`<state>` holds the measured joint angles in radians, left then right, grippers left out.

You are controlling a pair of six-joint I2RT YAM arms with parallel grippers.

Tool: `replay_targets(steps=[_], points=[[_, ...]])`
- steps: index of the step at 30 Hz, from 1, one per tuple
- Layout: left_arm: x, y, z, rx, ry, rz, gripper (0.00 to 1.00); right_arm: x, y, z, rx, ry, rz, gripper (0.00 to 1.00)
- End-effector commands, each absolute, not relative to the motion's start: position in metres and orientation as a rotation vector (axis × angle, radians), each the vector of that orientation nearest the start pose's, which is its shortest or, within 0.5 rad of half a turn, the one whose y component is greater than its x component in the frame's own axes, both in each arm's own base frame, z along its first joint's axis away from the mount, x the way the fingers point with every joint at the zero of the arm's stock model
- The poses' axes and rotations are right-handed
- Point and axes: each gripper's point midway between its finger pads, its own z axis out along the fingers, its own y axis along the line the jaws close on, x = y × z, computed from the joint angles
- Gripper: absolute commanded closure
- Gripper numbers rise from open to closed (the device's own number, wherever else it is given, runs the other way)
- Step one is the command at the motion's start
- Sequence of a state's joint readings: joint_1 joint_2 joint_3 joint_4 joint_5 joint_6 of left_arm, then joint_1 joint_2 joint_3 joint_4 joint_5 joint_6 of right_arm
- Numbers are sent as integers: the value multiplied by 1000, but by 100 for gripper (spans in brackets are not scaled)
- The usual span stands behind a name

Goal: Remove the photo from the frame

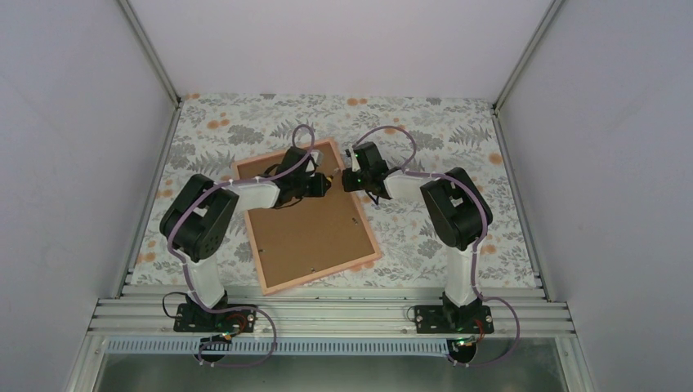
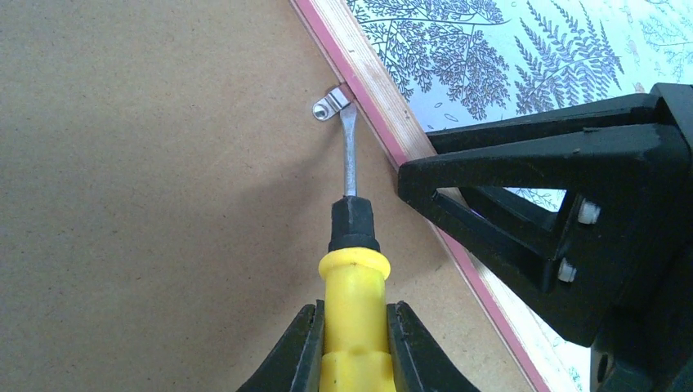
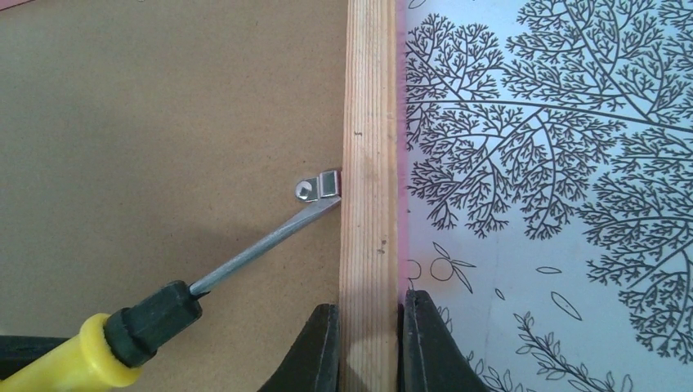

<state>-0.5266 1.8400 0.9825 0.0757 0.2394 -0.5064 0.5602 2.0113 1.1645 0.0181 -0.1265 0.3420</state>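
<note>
I will next drag the rail to the right in the top view with my right gripper and let go of it there, because the open floral cloth (image 3: 523,212) lies that way.
The wooden frame (image 1: 270,279) lies face down, its brown backing board (image 1: 306,233) up; the photo is hidden under it. My left gripper (image 2: 353,347) is shut on a yellow-handled screwdriver (image 2: 354,302). The blade tip (image 2: 349,122) rests at a small metal tab (image 2: 328,105) by the frame's right rail. My right gripper (image 3: 368,343) is shut on that rail (image 3: 368,163), one finger on each side. The tab (image 3: 318,187) and the screwdriver (image 3: 106,343) show in the right wrist view too. In the top view both grippers meet at the frame's far right edge (image 1: 339,167).
The frame lies on a floral patterned cloth (image 1: 425,237) between white enclosure walls. My right gripper's black body (image 2: 572,212) sits close beside the screwdriver. Metal rails (image 1: 327,314) run along the near edge by the arm bases.
</note>
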Motion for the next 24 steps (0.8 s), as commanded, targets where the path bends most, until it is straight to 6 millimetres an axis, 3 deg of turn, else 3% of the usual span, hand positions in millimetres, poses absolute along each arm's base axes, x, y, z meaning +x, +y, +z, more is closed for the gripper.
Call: replay_targets(steps=[1, 13, 24], points=[[396, -256, 41, 26, 2448, -683, 98, 388, 288, 6, -357, 2553, 629, 96], [398, -237, 32, -166, 2427, -621, 98, 384, 286, 2, -344, 2561, 634, 96], [387, -242, 40, -140, 2424, -654, 98, 385, 285, 4, -337, 2560, 632, 96]])
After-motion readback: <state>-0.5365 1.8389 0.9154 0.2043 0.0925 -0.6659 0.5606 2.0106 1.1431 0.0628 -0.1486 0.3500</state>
